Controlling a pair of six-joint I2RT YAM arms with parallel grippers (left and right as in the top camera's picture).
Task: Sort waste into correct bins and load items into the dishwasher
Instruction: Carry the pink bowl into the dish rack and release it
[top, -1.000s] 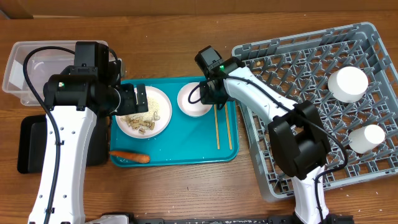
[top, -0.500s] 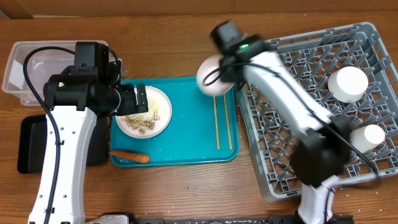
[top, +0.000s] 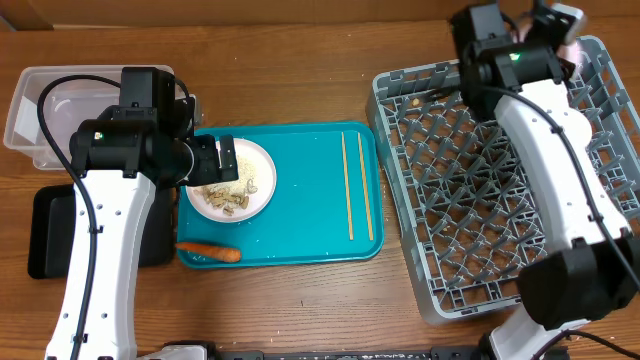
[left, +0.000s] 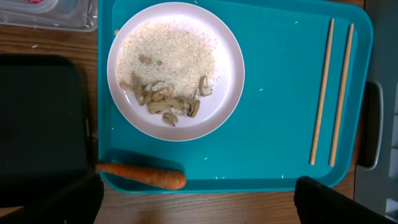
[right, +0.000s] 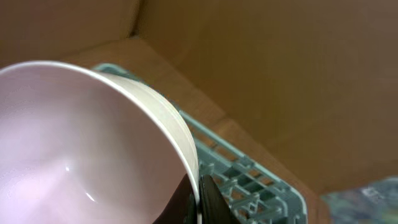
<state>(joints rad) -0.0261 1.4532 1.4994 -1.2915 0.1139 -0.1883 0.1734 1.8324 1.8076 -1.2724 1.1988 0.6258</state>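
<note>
The tilted bowl is still above the pegs at the grey dish rack's far end (top: 580, 90) (right: 225, 177). Next my right gripper will lower it onto them and let go of the bowl's rim.
A white plate (top: 232, 180) with rice and food scraps (left: 168, 62) sits on the teal tray (top: 300, 235). An orange carrot (top: 208, 251) lies on the tray's front left rim. Two wooden chopsticks (top: 356, 185) lie side by side on the tray's right. My left gripper (top: 222, 158) hangs open and empty above the plate, and in its wrist view its fingers (left: 199, 205) straddle the tray's near edge. My right gripper (right: 199, 199) is shut on the rim of a white bowl (right: 81, 143), held tilted over the far right corner of the grey dish rack (top: 450, 200).
A clear tub (top: 40, 110) stands at the far left with something red at its edge in the left wrist view. A black tray (top: 45, 230) lies in front of it. The right arm (top: 560, 150) stretches across the rack and hides part of it.
My right gripper has lifted the bowl off the teal tray and carried it right, over the rack's far corner. The left arm has not moved.
</note>
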